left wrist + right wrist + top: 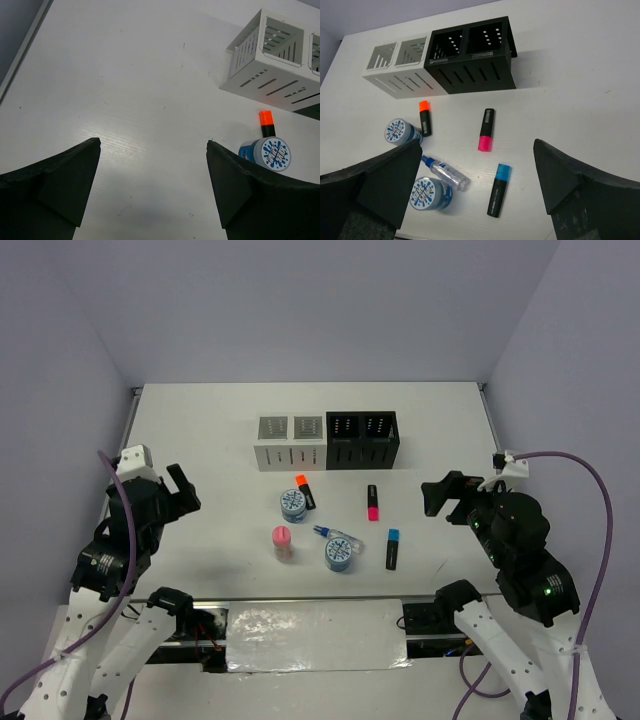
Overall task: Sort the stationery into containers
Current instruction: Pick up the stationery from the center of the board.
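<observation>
I need to move my right gripper to the left in the top view next and lower it onto the pink cap [281, 536], which is at the top of the upright cylinder.
The white organiser [291, 443] and black organiser [362, 438] stand side by side at the back middle. In front lie an orange-capped highlighter [304, 490], a pink-capped highlighter [372, 502], a blue-capped highlighter [392, 548], two blue-white tubs [293, 503] [338, 554], a clear blue-capped tube [338, 537] and a pink capped cylinder [283, 542]. My left gripper [183, 492] is open and empty, left of the items. My right gripper [445, 496] is open and empty, right of them. The right wrist view shows the blue-capped highlighter [499, 190] between its fingers.
The table's left edge [22, 47] shows in the left wrist view, with bare white surface between the left fingers. A taped strip [315, 634] runs along the near edge between the arm bases. Grey walls enclose the table.
</observation>
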Tool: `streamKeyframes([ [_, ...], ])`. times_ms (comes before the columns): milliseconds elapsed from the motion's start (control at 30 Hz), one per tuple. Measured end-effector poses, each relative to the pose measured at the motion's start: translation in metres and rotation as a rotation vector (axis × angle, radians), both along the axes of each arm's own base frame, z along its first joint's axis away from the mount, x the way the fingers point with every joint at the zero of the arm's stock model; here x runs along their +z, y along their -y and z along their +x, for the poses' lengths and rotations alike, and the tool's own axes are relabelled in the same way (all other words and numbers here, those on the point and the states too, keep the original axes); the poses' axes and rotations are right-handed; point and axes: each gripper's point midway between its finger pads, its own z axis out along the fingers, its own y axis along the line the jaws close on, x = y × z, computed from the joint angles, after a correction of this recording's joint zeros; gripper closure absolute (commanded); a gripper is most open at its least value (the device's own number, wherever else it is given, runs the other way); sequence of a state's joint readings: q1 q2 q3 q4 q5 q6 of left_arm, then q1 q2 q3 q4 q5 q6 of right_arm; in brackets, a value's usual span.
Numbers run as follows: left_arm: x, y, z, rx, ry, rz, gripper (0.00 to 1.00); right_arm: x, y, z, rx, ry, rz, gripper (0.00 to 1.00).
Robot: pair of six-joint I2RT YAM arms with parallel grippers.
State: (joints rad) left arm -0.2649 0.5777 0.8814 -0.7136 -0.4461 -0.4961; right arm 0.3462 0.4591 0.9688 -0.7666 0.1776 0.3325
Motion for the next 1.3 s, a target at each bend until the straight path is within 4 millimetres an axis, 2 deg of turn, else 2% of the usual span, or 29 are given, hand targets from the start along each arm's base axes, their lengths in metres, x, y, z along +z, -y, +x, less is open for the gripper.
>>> streamKeyframes([
  [233,0.001,0.001,0.001,-0.003,0.004,-0.003,0.01,0.002,0.003,-0.001,-0.014,0.014,-0.002,0.0],
  [367,0.001,0.001,0.001,-0.003,0.004,-0.003,0.01,0.004,-0.019,-0.001,0.112,0.034,0.013,0.0],
  [500,0.001,-0.001,0.001,0.009,0.003,0.001,0.01,-0.006,-0.067,0.01,0.335,-0.017,0.048,0.0],
  [567,0.0,-0.005,0.001,0.031,0.001,0.009,0.01,-0.019,-0.103,0.022,0.459,-0.078,0.048,0.0],
  [633,0.0,-0.012,-0.001,0.07,-0.003,0.018,0.01,-0.04,-0.146,0.028,0.574,-0.158,0.01,0.0],
  [667,0.0,-0.016,-0.003,0.097,-0.007,0.02,0.01,-0.054,-0.172,0.026,0.633,-0.2,-0.026,0.0],
  [733,-0.001,-0.023,-0.005,0.14,-0.01,0.028,0.01,-0.082,-0.219,0.011,0.745,-0.261,-0.112,0.0],
  [800,-0.001,-0.027,-0.007,0.163,-0.012,0.03,0.01,-0.101,-0.253,-0.007,0.816,-0.269,-0.193,0.0],
  [867,-0.001,-0.027,-0.006,0.161,-0.01,0.028,0.01,-0.112,-0.277,-0.02,0.854,-0.252,-0.254,0.0],
  [933,-0.002,-0.025,-0.005,0.153,-0.015,0.027,0.01,-0.121,-0.295,-0.022,0.846,-0.236,-0.305,0.0],
  [1067,-0.009,-0.023,0.0,0.146,-0.051,0.034,0.01,-0.141,-0.319,-0.005,0.78,-0.223,-0.365,0.0],
  [1200,-0.012,-0.021,0.002,0.14,-0.068,0.035,0.01,-0.172,-0.326,-0.001,0.766,-0.27,-0.408,0.02],
  [1300,-0.012,-0.021,0.003,0.138,-0.066,0.031,0.01,-0.18,-0.329,-0.003,0.772,-0.282,-0.416,0.06],
])
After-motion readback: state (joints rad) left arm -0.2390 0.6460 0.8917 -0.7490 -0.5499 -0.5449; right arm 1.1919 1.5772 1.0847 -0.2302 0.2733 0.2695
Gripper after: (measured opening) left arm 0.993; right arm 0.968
